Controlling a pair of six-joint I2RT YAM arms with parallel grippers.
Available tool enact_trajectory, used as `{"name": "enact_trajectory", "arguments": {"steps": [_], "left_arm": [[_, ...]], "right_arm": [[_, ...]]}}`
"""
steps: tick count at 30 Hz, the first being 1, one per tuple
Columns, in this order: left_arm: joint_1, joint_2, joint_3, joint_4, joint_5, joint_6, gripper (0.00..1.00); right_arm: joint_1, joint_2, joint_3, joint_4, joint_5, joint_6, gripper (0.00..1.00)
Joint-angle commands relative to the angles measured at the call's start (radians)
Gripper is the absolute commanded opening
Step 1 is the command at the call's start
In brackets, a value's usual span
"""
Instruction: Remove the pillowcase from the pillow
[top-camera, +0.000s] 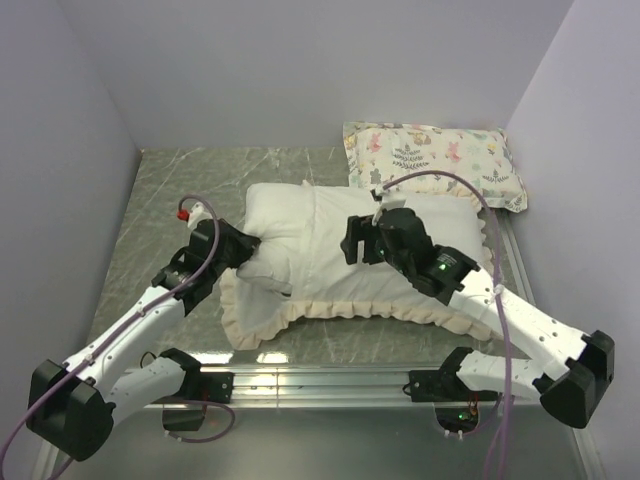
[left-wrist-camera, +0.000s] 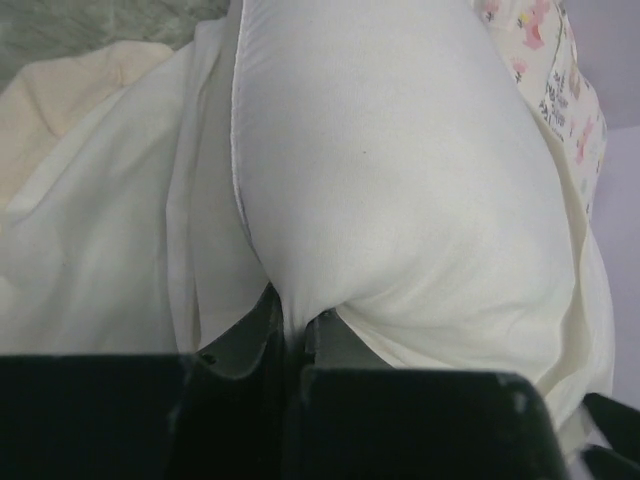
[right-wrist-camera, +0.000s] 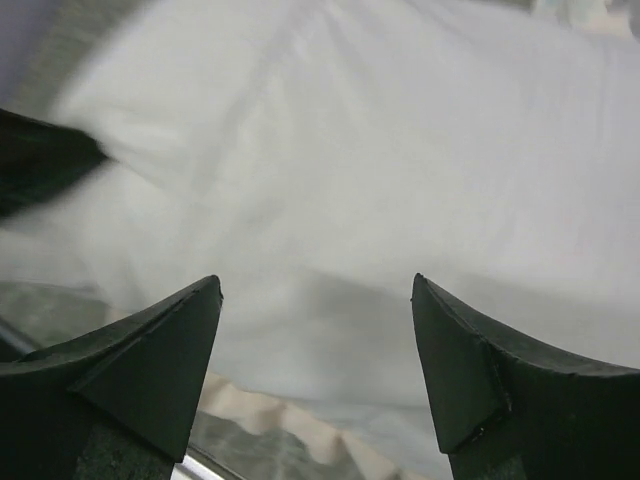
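The pillow goes toward the bare table to my left gripper's left in the top view next, pulled by my left gripper. The gripper then releases it.
The plump white pillow (top-camera: 285, 210) lies mid-table, partly inside the pillowcase (top-camera: 340, 285), which shows its cream-white side with a cream frill (top-camera: 300, 312) along the near edge. My left gripper (top-camera: 248, 250) is at the pillow's left end. In the left wrist view the left gripper (left-wrist-camera: 292, 325) has its jaws shut on a pinch of the plump white pillow (left-wrist-camera: 400, 200), with loose pillowcase fabric (left-wrist-camera: 90, 250) to the left. My right gripper (top-camera: 350, 245) hovers over the middle of the fabric. In its wrist view the right gripper (right-wrist-camera: 315, 290) is open and empty above white cloth (right-wrist-camera: 350, 150).
A small floral animal-print pillow (top-camera: 435, 160) lies at the back right against the wall and also shows in the left wrist view (left-wrist-camera: 560, 80). The grey marbled table (top-camera: 180, 190) is walled on three sides. A metal rail (top-camera: 320, 378) runs along the near edge.
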Motion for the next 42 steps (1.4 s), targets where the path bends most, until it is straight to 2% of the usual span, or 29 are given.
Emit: {"name": "enact_trajectory", "arguments": {"steps": [1,4,7,11,14,18,22,25,27,31,32,34,35,37,38,39,42], "left_arm": [[0.061,-0.023,0.06,-0.009,-0.065,0.018,0.0],[0.104,-0.028,0.064,-0.018,-0.035,0.038,0.0],[0.196,-0.057,0.071,-0.035,0.005,0.055,0.0],[0.279,-0.069,0.11,-0.051,0.042,0.072,0.0],[0.335,-0.059,0.142,-0.076,0.041,0.084,0.0],[0.433,-0.066,0.201,-0.101,0.068,0.094,0.0],[0.601,-0.059,0.239,-0.128,0.161,0.098,0.0],[0.689,-0.062,0.236,-0.131,0.192,0.095,0.0],[0.711,-0.063,0.221,-0.119,0.249,0.097,0.0],[0.708,-0.072,0.167,-0.038,0.401,0.124,0.0],[0.698,-0.072,0.161,-0.026,0.445,0.139,0.0],[0.648,-0.069,0.175,-0.048,0.449,0.161,0.0],[0.633,-0.071,0.188,-0.053,0.446,0.184,0.0],[0.6,-0.085,0.199,-0.064,0.453,0.187,0.0],[0.591,-0.089,0.201,-0.062,0.462,0.19,0.01],[0.573,-0.094,0.21,-0.065,0.464,0.195,0.01],[0.54,-0.091,0.25,-0.094,0.476,0.225,0.0]], "right_arm": [[-0.034,0.016,-0.081,0.0,0.066,-0.002,0.84],[-0.035,0.071,-0.076,0.014,0.065,0.008,0.82],[-0.035,0.134,-0.053,0.005,0.078,0.008,0.69],[-0.04,0.148,-0.05,-0.024,0.162,0.003,0.09],[-0.063,0.113,-0.061,-0.055,0.21,-0.005,0.01],[-0.18,0.041,-0.092,-0.07,0.2,-0.014,0.0],[-0.306,0.027,-0.116,-0.083,0.187,-0.017,0.0],[-0.353,0.007,-0.141,-0.054,0.129,0.011,0.0],[-0.356,-0.001,-0.145,-0.048,0.127,0.017,0.0],[-0.345,-0.043,-0.167,0.001,-0.002,0.006,0.0],[-0.318,-0.056,-0.173,0.012,-0.062,0.001,0.04],[-0.261,-0.068,-0.155,0.009,-0.069,-0.005,0.12],[-0.227,-0.073,-0.133,0.012,-0.04,-0.015,0.26],[-0.105,-0.083,-0.1,-0.004,0.026,-0.006,0.41],[-0.066,-0.089,-0.077,0.006,0.04,-0.02,0.53],[-0.004,-0.09,-0.063,0.011,0.07,-0.02,0.58],[0.037,-0.056,0.018,0.023,0.103,-0.058,0.71]]}}
